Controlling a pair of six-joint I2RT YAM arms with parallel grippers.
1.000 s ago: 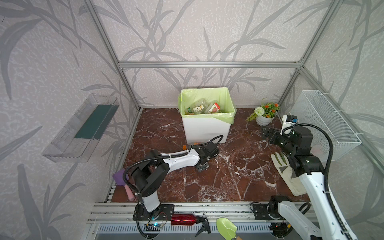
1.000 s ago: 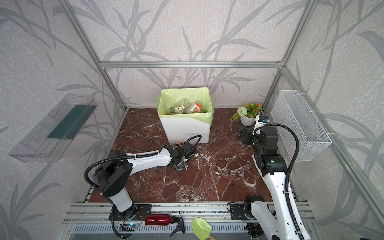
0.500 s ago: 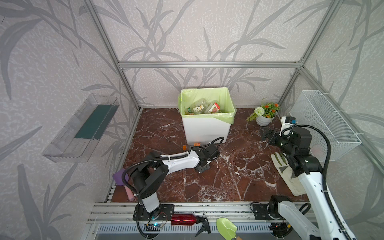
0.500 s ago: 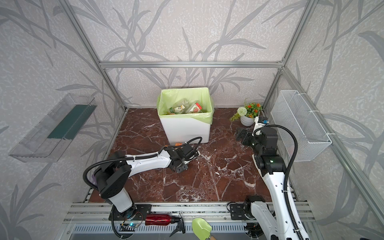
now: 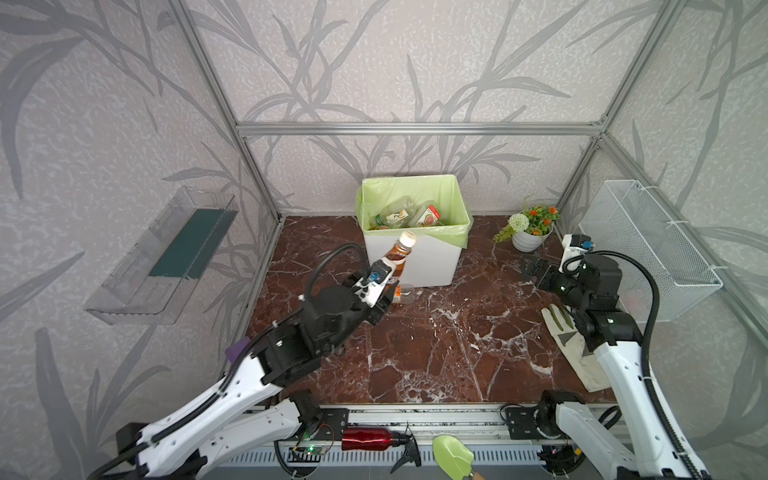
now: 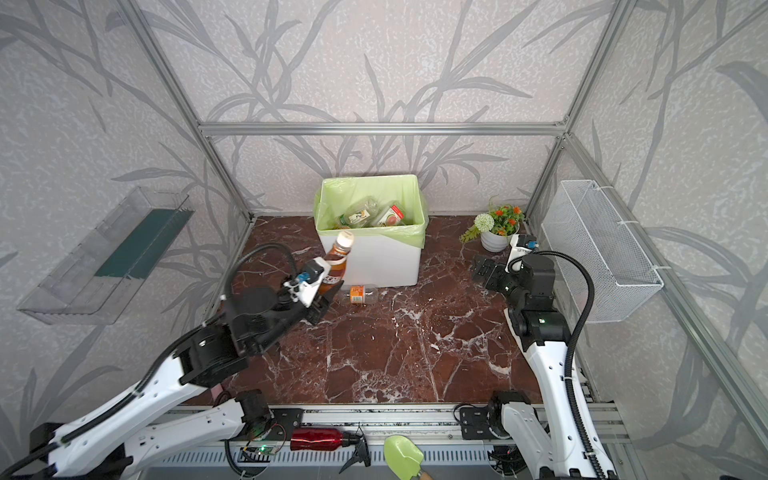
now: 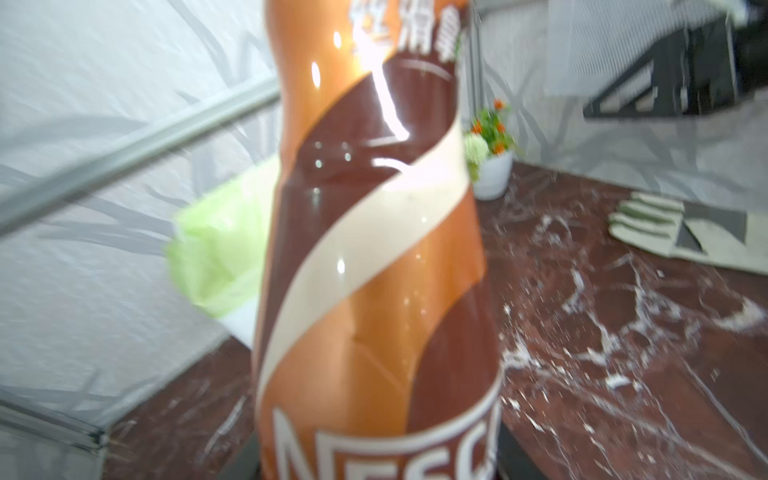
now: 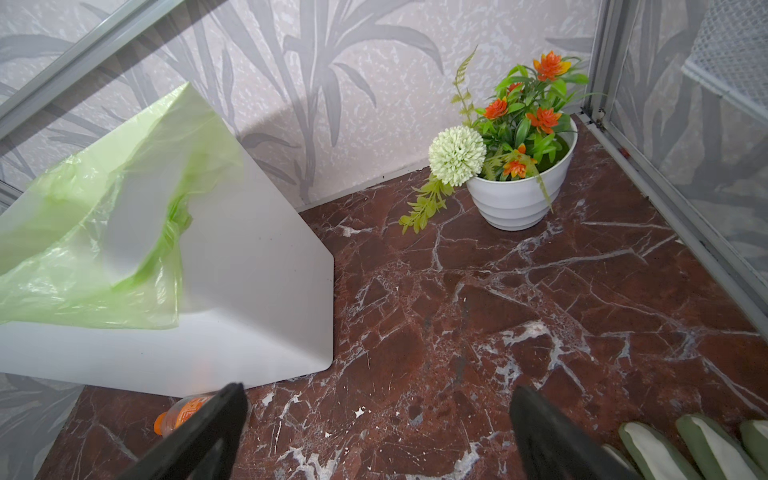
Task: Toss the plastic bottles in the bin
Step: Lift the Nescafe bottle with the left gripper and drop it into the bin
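My left gripper will move up and outward over the bin's open top point(image 5: 414, 209) and let go of the brown-labelled bottle there, because it is still short of the opening.
A brown-labelled plastic bottle point(image 5: 395, 259) point(image 6: 336, 264) with a white cap is held up, tilted, just in front of the bin point(image 5: 428, 266) point(image 6: 382, 262). My left gripper point(image 5: 384, 284) point(image 6: 322, 289) is shut on its lower body. In the left wrist view the bottle point(image 7: 374, 270) fills the middle. The bin is a white tub with a green bag and holds other bottles point(image 5: 395, 216). One orange-labelled bottle point(image 5: 399, 296) point(image 6: 359, 294) point(image 8: 183, 415) lies on the floor at the bin's foot. My right gripper point(image 5: 536, 266) point(image 8: 378, 395) stands open and empty above the floor right of the bin.
A white flower pot point(image 5: 530, 232) stands in the back right corner. A glove point(image 5: 573, 345) lies under the right arm. A wire basket point(image 5: 648, 245) hangs on the right wall, a clear tray point(image 5: 162, 253) on the left. A red metallic bottle point(image 5: 368, 438) lies on the front rail.
My left gripper closed on the brown bottle down on the floor and lifted it up in front of the bin. The right arm barely shifted.
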